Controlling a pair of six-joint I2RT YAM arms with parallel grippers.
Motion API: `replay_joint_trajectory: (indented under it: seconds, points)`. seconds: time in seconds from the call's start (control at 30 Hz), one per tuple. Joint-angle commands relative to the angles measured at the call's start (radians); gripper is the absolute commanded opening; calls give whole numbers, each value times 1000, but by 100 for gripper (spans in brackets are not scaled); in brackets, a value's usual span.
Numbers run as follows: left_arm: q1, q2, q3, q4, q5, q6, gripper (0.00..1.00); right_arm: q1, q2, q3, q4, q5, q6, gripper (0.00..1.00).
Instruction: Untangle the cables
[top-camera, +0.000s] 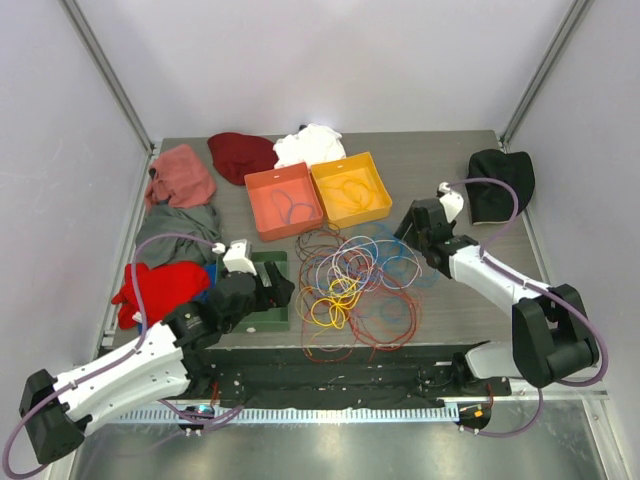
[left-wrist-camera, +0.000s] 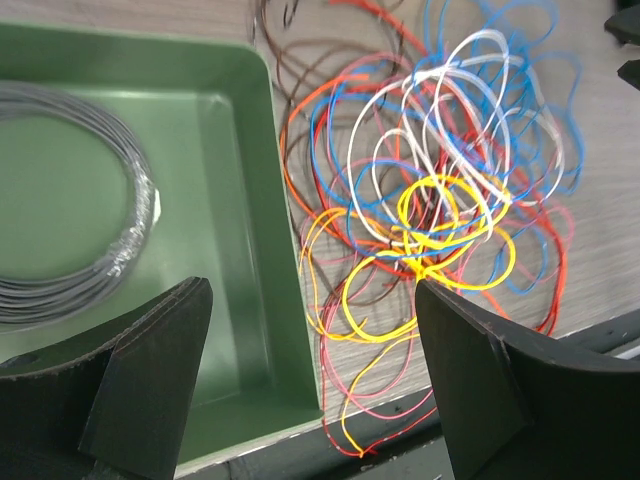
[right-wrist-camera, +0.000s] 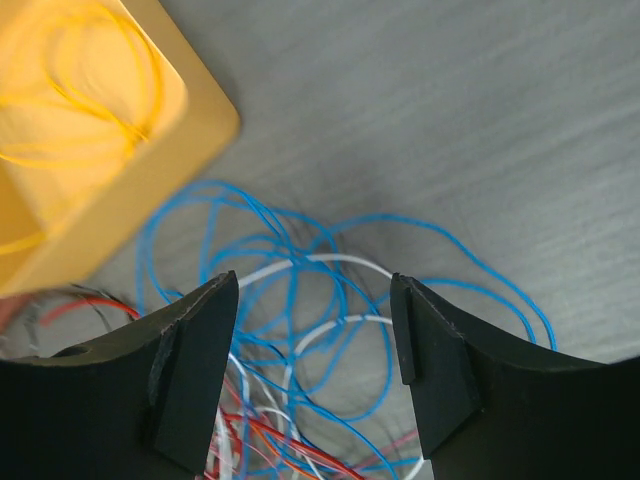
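Note:
The right gripper lowers onto the blue cable's outer parts at the far edge of the heap next.
The cables lie as one tangled heap of red, yellow, blue, white and orange loops on the table's middle. My left gripper hovers open at the heap's left edge, over the green tray. In the left wrist view the gripper stands wide over the tray's right wall, with the cables up to the right and nothing between the fingers. My right gripper hangs open at the heap's upper right. Its wrist view shows the gripper above blue and white cables, gripping none.
A grey wire coil lies in the green tray. An orange-red box and a yellow box holding cable loops stand behind the heap. Cloths lie at the left and back, a black one at the right.

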Motion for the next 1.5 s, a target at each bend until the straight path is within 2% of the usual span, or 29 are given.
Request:
replay_joint_trajectory:
  seconds: [0.0,0.33,0.57,0.97,1.07,1.1,1.23,1.3,1.4,1.47]
  points:
    - [-5,49,31,94,48,-9,88,6,-2,-23,35,1,-1,70]
    - [-5,87,25,120,58,-15,88,-14,35,-106,113,-54,53,69]
    - [-5,133,43,126,81,-2,88,-35,130,-162,323,-92,136,69]
    - [-5,129,48,117,54,10,88,-35,219,-115,464,-42,111,55]
    - [-3,147,54,123,61,8,88,-37,241,-98,461,-39,110,40]
    - [-5,155,59,120,65,7,88,-35,242,-98,464,-38,113,26]
    - [-5,161,60,120,67,7,88,-35,220,-115,464,-34,113,5]
    - [-5,163,60,122,68,8,88,-35,180,-123,442,-31,104,1]
    - [-5,166,62,129,68,8,88,-29,25,-140,409,-51,100,1]
    - [-5,167,66,129,67,16,88,-15,-134,-98,362,-63,68,1]
